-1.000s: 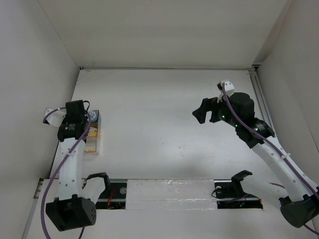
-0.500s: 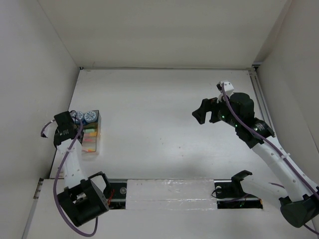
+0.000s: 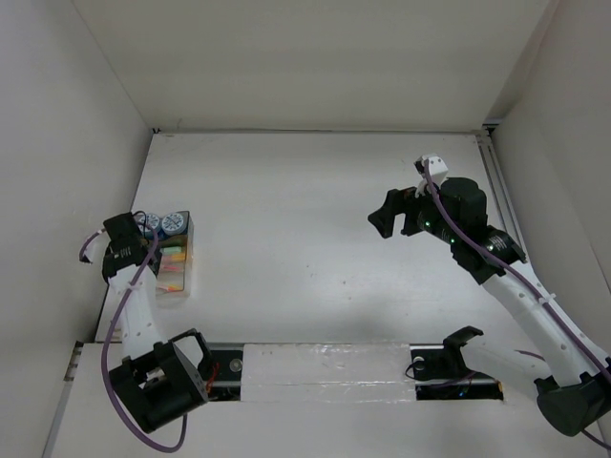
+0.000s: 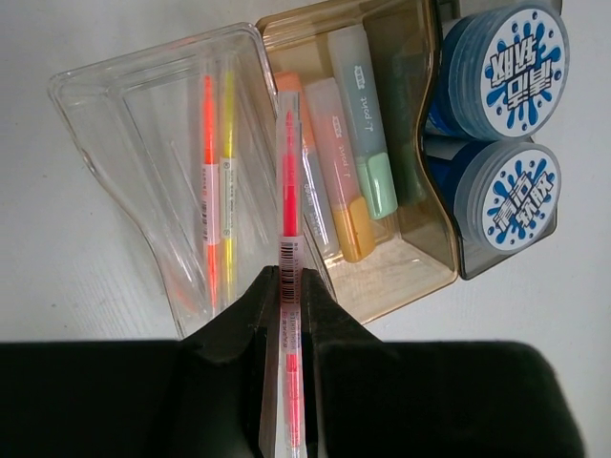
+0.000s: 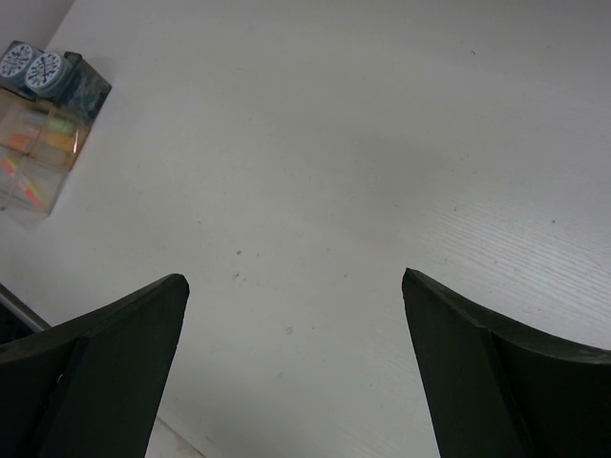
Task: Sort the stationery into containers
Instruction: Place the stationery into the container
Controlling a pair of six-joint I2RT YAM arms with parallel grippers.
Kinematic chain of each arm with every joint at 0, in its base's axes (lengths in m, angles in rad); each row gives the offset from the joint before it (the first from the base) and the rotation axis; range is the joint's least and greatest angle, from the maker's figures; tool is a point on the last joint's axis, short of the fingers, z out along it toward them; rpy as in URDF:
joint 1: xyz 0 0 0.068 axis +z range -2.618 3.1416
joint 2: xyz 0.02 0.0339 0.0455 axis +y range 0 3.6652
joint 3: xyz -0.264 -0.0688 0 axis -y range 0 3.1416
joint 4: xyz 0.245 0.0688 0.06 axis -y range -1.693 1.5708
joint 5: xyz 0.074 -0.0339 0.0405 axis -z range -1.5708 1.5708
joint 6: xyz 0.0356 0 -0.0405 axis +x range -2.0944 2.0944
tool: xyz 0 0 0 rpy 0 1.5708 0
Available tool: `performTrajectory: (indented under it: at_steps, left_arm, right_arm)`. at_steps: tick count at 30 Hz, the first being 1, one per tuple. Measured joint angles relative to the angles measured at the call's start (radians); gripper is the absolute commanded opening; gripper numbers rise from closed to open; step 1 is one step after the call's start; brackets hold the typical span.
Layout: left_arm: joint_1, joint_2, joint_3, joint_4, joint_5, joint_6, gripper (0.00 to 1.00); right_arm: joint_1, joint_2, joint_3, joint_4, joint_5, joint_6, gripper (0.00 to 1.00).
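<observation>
My left gripper needs to move over the tray's clear section next and go down to let go of the pink pen (image 4: 289, 191) there.
The tray (image 4: 143, 81) lies under my left gripper (image 4: 286, 277), which is shut on a thin pink pen (image 4: 289, 191) held above the wall between two compartments. The clear compartment holds an orange-red pen (image 4: 208, 172) and a yellow pen (image 4: 227, 172). The tan compartment holds an orange highlighter (image 4: 339, 181) and a green highlighter (image 4: 368, 134). Two blue-and-white cylinders (image 4: 511, 67) stand at the tray's end. In the top view the tray (image 3: 187, 250) is at the table's left side, with the left gripper (image 3: 141, 250) beside it. My right gripper (image 3: 387, 215) is open and empty over bare table.
White walls close in the table at the left, back and right; the tray sits near the left wall (image 3: 86, 191). A metal rail (image 3: 325, 367) runs along the near edge between the arm bases. The right wrist view shows the tray (image 5: 13, 186) far at upper left.
Over the last second my left arm swung left off the tray's far end, uncovering the two cylinders. The right arm has not moved.
</observation>
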State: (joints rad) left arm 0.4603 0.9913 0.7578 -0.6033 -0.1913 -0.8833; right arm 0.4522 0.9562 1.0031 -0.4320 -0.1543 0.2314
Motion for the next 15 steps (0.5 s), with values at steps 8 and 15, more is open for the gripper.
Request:
performTrajectory:
  at_steps: [8, 15]
  left_arm:
    - [0.029, 0.014, 0.050, -0.051, 0.031, 0.013, 0.00]
    - [0.039, 0.053, 0.051, -0.109, 0.024, -0.010, 0.00]
  right_arm:
    - [0.000, -0.019, 0.000, 0.000, -0.002, 0.000, 1.00]
    - [0.000, -0.051, 0.000, 0.025, -0.028, 0.000, 1.00]
